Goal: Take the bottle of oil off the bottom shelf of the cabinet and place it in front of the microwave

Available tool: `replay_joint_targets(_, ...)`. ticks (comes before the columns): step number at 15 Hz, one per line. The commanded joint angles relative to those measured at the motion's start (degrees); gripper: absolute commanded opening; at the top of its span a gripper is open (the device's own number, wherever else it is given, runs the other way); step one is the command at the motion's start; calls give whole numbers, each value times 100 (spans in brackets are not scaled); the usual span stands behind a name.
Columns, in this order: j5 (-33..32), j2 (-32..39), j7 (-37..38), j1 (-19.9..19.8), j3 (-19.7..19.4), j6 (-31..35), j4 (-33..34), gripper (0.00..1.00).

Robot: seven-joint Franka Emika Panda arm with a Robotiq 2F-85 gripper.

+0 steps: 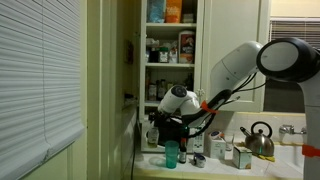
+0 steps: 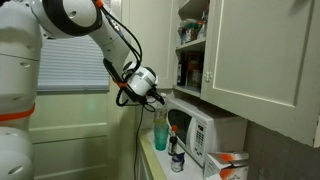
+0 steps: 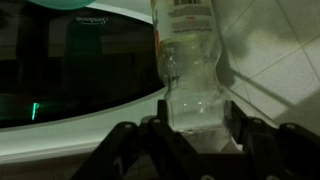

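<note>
The bottle of oil [image 3: 192,75] in my gripper needs to go down next, past the teal cup, onto the free counter beside that cup.
In the wrist view my gripper [image 3: 198,128] is shut on the bottle of oil [image 3: 192,75], a pale translucent bottle with a label, held between both fingers. Behind it are the microwave's dark window [image 3: 70,70] and a white tiled wall. In both exterior views the gripper [image 1: 163,127] [image 2: 158,97] hangs above the counter, just over the teal cup [image 1: 170,153] [image 2: 160,132], in front of the white microwave [image 2: 203,133]. The cabinet [image 1: 170,40] [image 2: 190,45] stands open above. Its bottom shelf [image 1: 152,102] is partly hidden by my arm.
A metal kettle [image 1: 258,140], small boxes [image 1: 240,156] and jars [image 1: 197,158] crowd the counter. The closed cabinet door [image 2: 262,60] hangs over the microwave. An orange-and-white box [image 2: 230,165] lies at the near end. A window with blinds [image 1: 40,80] is beside the cabinet.
</note>
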Motion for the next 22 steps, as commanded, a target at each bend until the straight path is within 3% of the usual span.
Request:
replay_joint_targets(1,-190,112,99,81,40,-51,49,34)
replay_joint_targets(4,-464,210,288,178,63,-99,51,34)
replay_joint_targets(16,-2999,884,2237,581,168,-655,428,34)
replay_joint_targets(22,-3472,1118,2683,632,202,-978,440,34)
